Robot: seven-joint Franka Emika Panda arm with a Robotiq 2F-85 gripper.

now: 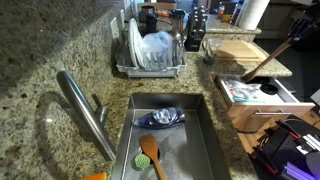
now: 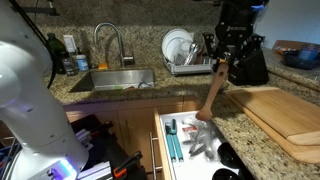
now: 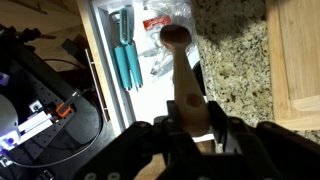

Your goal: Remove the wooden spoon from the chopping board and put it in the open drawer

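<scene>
The open drawer is below the gripper, so the gripper should next lower the spoon's bowl onto the drawer's white inside and let go of the spoon's handle.
My gripper (image 2: 222, 62) is shut on the handle of the wooden spoon (image 2: 211, 96), which hangs bowl-down over the edge of the open drawer (image 2: 190, 140). In the wrist view the spoon (image 3: 180, 60) runs from my gripper (image 3: 188, 112) out to its bowl above the drawer's white inside (image 3: 150, 75). The light-tan chopping board (image 2: 285, 115) lies on the granite counter beside the drawer, with nothing on it. In an exterior view the spoon (image 1: 268, 58) slants above the drawer (image 1: 250, 93), near the board (image 1: 238, 50).
The drawer holds teal-handled utensils (image 3: 127, 55) and pale clutter. A sink (image 1: 165, 140) holds a blue plastic object and an orange-brown broad spoon (image 1: 151, 153). A faucet (image 1: 85, 110), a dish rack (image 1: 150, 50) with plates and dark bottles stand on the counter.
</scene>
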